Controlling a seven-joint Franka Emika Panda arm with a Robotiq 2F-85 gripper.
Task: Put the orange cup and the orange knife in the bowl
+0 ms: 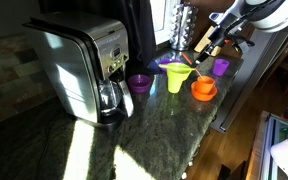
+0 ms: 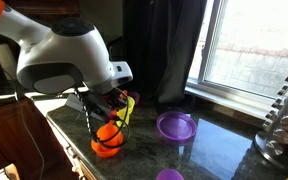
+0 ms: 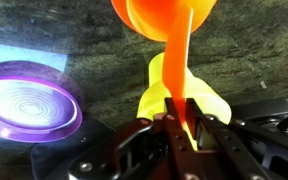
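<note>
Next I need to ease my gripper slightly down toward the orange bowl holding the cup [image 1: 204,90] below and release the knife, as its tip reaches over them.
My gripper [image 3: 184,128] is shut on the orange knife [image 3: 178,62], whose blade hangs down from between the fingers. In the wrist view the knife's tip reaches over a bright orange round shape [image 3: 164,22]; I cannot tell there whether that is cup or bowl. In an exterior view the orange cup [image 1: 203,85] stands upright in the shallow orange bowl [image 1: 204,96], with my gripper [image 1: 211,47] and the knife [image 1: 202,43] above them. The other exterior view shows the gripper [image 2: 118,112] just over the cup [image 2: 106,133] and the bowl [image 2: 109,150].
A yellow-green funnel cup [image 1: 176,78] stands beside the bowl and lies under the gripper in the wrist view [image 3: 209,100]. There are also a purple plate [image 2: 176,125], a small purple bowl [image 1: 139,83], a purple cup [image 1: 221,66] and a coffee maker [image 1: 84,65]. The counter edge runs near the bowl.
</note>
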